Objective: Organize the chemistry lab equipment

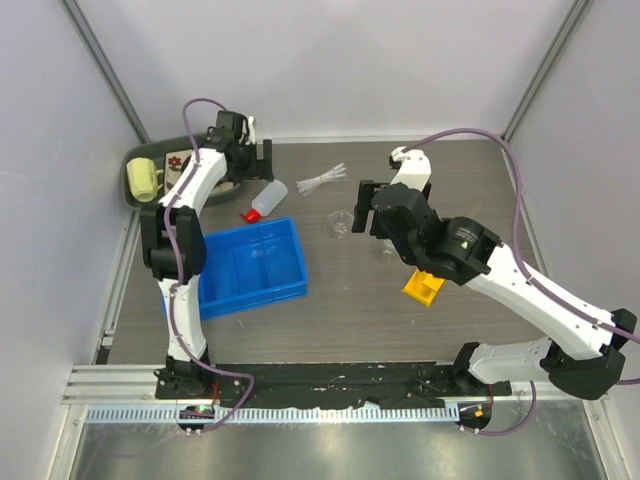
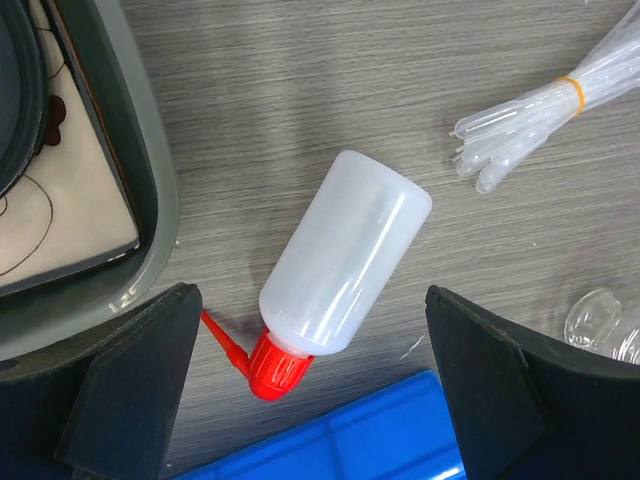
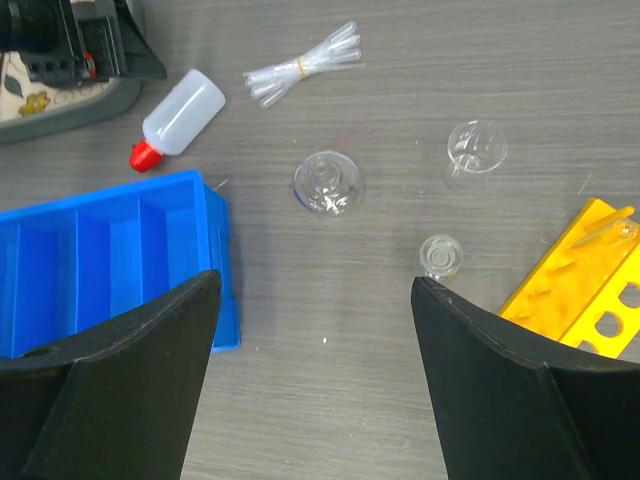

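My left gripper should lower first to get around the white body of the bottle (image 1: 264, 202), just beside its red cap. Its open fingers are still well above the bottle.
A white squeeze bottle (image 2: 345, 255) with a red cap (image 2: 275, 365) lies on its side on the table, cap toward the blue bin (image 2: 350, 445). My left gripper (image 2: 312, 310) hovers over it, open, one finger on each side of the cap end, touching nothing. A banded bundle of clear pipettes (image 2: 530, 115) lies to the bottle's right. My right gripper (image 3: 315, 285) is open above bare table. Three small glass beakers (image 3: 328, 183) (image 3: 476, 148) (image 3: 440, 255) stand ahead of it, and the yellow rack (image 3: 580, 290) lies at its right.
The blue compartment bin (image 1: 250, 265) sits left of centre, with nothing in the compartments I can see. A grey tray (image 1: 137, 155) at the far left holds a yellow mug (image 1: 143, 178) and other items. Walls close in the table on three sides.
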Robot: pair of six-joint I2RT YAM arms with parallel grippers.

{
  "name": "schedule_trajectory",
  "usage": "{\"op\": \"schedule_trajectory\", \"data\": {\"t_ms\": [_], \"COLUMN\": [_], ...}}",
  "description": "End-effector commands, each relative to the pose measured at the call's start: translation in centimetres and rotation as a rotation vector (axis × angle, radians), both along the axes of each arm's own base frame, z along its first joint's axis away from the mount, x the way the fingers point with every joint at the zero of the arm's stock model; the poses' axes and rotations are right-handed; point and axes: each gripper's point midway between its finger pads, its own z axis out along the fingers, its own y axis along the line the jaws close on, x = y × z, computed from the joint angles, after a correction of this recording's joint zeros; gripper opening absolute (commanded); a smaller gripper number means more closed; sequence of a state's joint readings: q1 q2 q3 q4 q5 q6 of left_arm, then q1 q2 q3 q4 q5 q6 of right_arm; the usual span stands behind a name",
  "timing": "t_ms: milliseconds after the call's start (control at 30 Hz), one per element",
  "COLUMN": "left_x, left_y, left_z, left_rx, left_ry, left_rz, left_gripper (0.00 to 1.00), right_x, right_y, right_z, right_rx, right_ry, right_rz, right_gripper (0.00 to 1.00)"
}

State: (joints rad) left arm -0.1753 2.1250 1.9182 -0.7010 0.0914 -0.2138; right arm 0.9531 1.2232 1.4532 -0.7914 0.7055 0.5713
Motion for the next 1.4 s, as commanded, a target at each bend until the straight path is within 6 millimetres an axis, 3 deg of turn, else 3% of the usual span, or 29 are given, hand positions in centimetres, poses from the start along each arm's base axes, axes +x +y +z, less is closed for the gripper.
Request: {"op": "schedule_trajectory", "data": {"t_ms": [0, 267, 567, 700, 1000, 1233, 1367], "left_x": [0.3, -1.0, -1.6, -2.2, -2.8, -2.2, -2.2], "left_y": [-1.1, -1.2, -1.7, -1.7, -1.0, -0.4, -0.4], "left_z": [0.7, -3.0, -5.6, -8.2, -10.1, -8.8, -8.4], "left_rx": [-0.027, -0.007, 0.070, 0.139, 0.184, 0.212, 0.203], "left_ry": [-0.043, 0.019, 0.060, 0.113, 0.157, 0.124, 0.116], "left_rz": [-0.112, -0.171, -0.193, -0.196, -0.150, -0.110, -0.103], "left_gripper": [1.00, 1.00, 1.00, 1.00, 0.98, 0.75, 0.51], "right_x": [-0.1, -0.8, -1.8, -2.2, -2.9, -3.5, -4.0], "right_y": [1.1, 2.1, 3.1, 3.0, 2.4, 2.6, 2.8], "right_z": [-0.3, -1.9, -2.6, -3.0, -3.5, -3.6, -3.6], "right_rx": [0.043, 0.032, 0.055, 0.050, 0.058, 0.074, 0.076], "right_ry": [0.008, 0.042, 0.057, 0.064, 0.070, 0.069, 0.066], "right_rz": [0.022, 0.073, 0.115, 0.119, 0.121, 0.125, 0.131], "right_gripper": [0.82, 0.82, 0.82, 0.82, 0.82, 0.82, 0.82]}}
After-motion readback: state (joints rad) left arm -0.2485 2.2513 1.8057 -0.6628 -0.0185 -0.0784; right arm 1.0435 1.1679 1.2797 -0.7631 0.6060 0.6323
